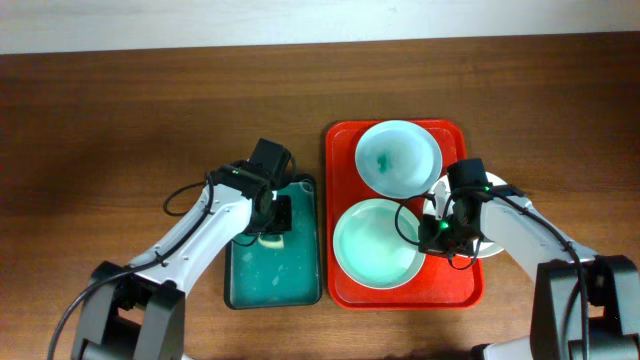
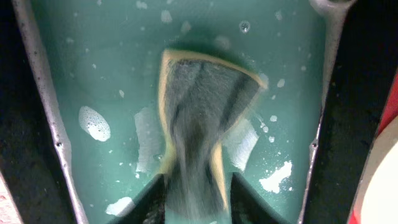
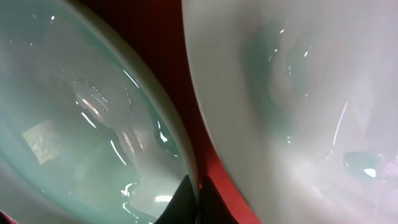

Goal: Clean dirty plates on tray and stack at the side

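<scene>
My right gripper lifts, passes the basin, then carries the plate down onto bare tabletop next, as this lies to the gripper's right in the overhead view.
The red tray (image 1: 342,140) holds two plates. The far plate (image 1: 398,158) has teal-green smears in its middle. The near plate (image 1: 372,245) looks pale green and wet. My right gripper (image 1: 433,232) is shut on the near plate's right rim; in the right wrist view the jaws (image 3: 198,194) pinch that rim (image 3: 186,155), with the smeared plate (image 3: 298,93) beside it. A third white plate (image 1: 510,187) lies at the tray's right edge, mostly hidden under my right arm. My left gripper (image 1: 272,215) is letting go of a yellow sponge (image 2: 202,106) over the basin.
The dark teal-green basin (image 1: 250,285) stands left of the tray and holds soapy teal water (image 2: 99,74) with foam patches. Its right rim (image 2: 326,74) is close to the tray. Brown wooden table (image 1: 100,130) lies all around.
</scene>
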Available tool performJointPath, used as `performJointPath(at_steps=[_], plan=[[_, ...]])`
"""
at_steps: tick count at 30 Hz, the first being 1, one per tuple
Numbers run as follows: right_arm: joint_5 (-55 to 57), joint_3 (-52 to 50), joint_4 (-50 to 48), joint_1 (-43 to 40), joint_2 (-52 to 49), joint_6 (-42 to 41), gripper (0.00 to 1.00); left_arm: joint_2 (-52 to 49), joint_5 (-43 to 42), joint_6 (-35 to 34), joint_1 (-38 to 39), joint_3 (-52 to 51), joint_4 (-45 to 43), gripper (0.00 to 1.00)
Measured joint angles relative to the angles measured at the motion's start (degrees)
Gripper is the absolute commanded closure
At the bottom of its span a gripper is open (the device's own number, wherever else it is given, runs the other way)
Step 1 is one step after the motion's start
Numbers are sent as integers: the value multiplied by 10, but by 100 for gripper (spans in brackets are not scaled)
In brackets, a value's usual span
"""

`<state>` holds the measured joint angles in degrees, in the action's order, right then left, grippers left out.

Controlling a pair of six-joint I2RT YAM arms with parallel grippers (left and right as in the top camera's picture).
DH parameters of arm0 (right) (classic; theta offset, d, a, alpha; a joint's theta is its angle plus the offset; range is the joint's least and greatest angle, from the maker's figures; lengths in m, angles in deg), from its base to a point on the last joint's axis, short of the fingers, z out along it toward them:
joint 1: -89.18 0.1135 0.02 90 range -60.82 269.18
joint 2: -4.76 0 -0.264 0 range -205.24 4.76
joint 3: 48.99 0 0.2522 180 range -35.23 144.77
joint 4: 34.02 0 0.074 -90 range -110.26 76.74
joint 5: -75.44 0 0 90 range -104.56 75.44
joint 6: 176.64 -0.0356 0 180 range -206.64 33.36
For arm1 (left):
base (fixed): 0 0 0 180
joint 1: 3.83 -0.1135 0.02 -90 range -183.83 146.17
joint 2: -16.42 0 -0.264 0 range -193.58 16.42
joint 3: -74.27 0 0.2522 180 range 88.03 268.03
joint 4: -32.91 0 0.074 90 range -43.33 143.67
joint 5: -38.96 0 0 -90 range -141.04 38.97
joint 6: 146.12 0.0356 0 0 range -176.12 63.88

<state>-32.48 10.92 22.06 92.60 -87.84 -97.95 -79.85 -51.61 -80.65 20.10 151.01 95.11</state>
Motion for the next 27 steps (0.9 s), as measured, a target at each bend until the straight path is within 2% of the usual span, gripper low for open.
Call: performJointPath(at_steps=[4,8,11,16,18,20,24,27], plan=[[1,11,38,0,-2,-8,96,2,-5,-2,0,9,10,50],[49,132,194,2,2,-9,96,59,-9,-3,0,40,38,30],[72,224,238,42,19,-9,96,151,-14,-4,-30,59,42,25],[80,252,166,207,22,-15,96,285,-15,6,-150,63,45,20],[90,252,118,259,22,-35,96,303,-14,12,-173,63,52,20],[91,253,112,303,22,-62,96,306,-13,12,-183,64,64,19],[121,253,92,309,18,-114,96,306,-13,12,-183,63,76,18],[143,262,56,312,17,-90,96,306,-13,12,-183,63,80,12]])
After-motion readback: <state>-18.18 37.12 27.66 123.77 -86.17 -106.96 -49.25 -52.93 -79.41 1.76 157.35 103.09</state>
